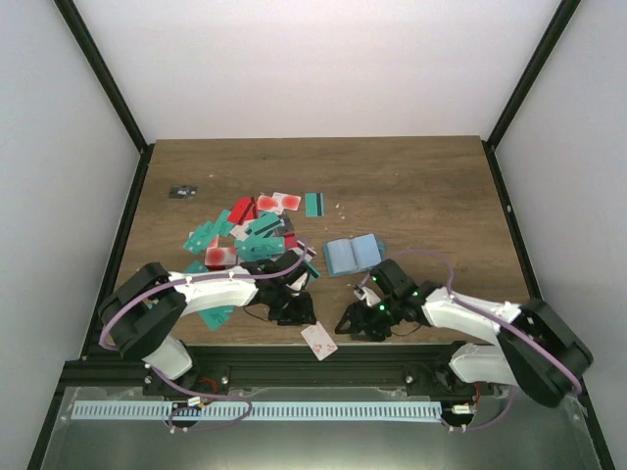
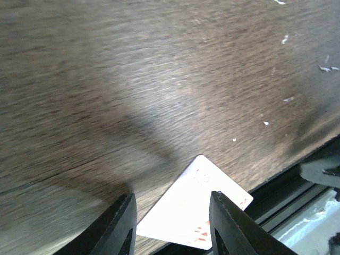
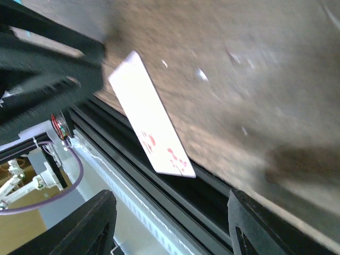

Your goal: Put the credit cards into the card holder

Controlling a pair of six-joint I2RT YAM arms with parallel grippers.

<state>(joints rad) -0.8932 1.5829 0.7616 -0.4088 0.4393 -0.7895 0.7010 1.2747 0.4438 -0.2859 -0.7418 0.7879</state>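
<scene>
My right gripper moves back and across onto the white card's overhanging end [image 1: 325, 351] [image 3: 171, 161] next, which lies to its left in the top view, clear of the tabletop.
A white card with red blots [image 1: 319, 341] lies at the table's near edge, one end hanging over the black rail; it shows in the left wrist view [image 2: 191, 210] and the right wrist view [image 3: 150, 124]. My left gripper [image 1: 294, 311] is open, just behind the card, fingers [image 2: 121, 226] above its far end. My right gripper [image 1: 355, 323] is open and empty, to the right of the card. The open blue card holder [image 1: 352, 254] lies flat behind the right gripper. A heap of teal, red and white credit cards [image 1: 250, 230] lies behind the left arm.
A small dark object [image 1: 182, 192] lies at the far left. The black rail [image 1: 392, 352] runs along the table's near edge. A lone teal card with a black stripe [image 1: 314, 204] lies right of the heap.
</scene>
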